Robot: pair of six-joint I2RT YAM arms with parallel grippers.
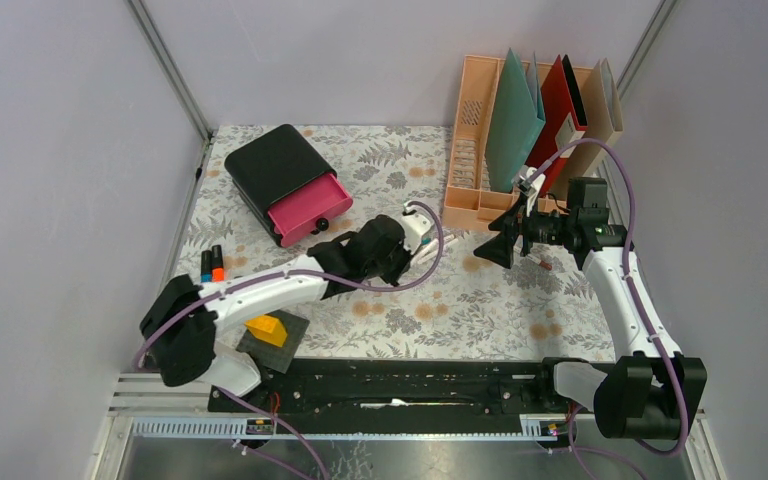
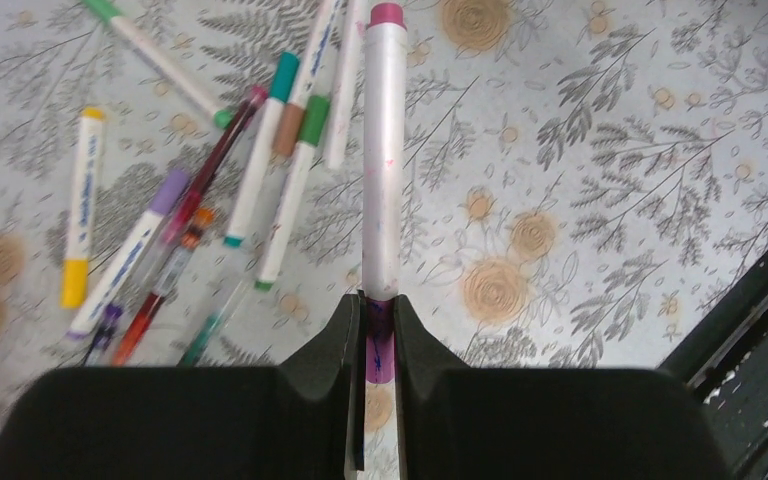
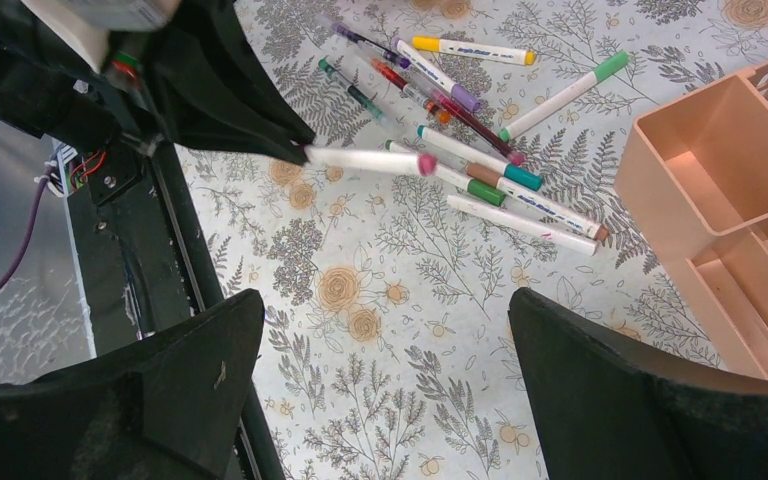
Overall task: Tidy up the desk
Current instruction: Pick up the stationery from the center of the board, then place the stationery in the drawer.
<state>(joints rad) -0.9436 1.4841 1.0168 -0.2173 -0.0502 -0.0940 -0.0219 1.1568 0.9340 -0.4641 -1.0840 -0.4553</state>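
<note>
The pink drawer is pulled open, so my left gripper will next swing outward and to the left in the top view and carry the white marker over the drawer.
The desk [image 1: 480, 300] wears a pale cloth with grey ferns and orange flowers. My left gripper [image 2: 375, 305] is shut on the purple end of a white marker with a pink cap [image 2: 384, 150], which sticks straight out ahead of the fingers. That marker [image 3: 365, 159] hangs above the cloth in the right wrist view. Several loose markers [image 2: 258, 155] lie in a heap to its left, and the heap [image 3: 508, 176] also shows in the right wrist view. My right gripper [image 3: 385, 300] hovers open and empty over bare cloth, right of the left gripper [image 1: 422, 240].
A peach file rack [image 1: 480, 150] with green and red folders stands at the back right, its empty front compartments [image 3: 720, 180] close to the markers. A black drawer box [image 1: 285, 180] has its pink drawer pulled out. Two markers [image 1: 212, 263] and a yellow block [image 1: 268, 330] lie at the left.
</note>
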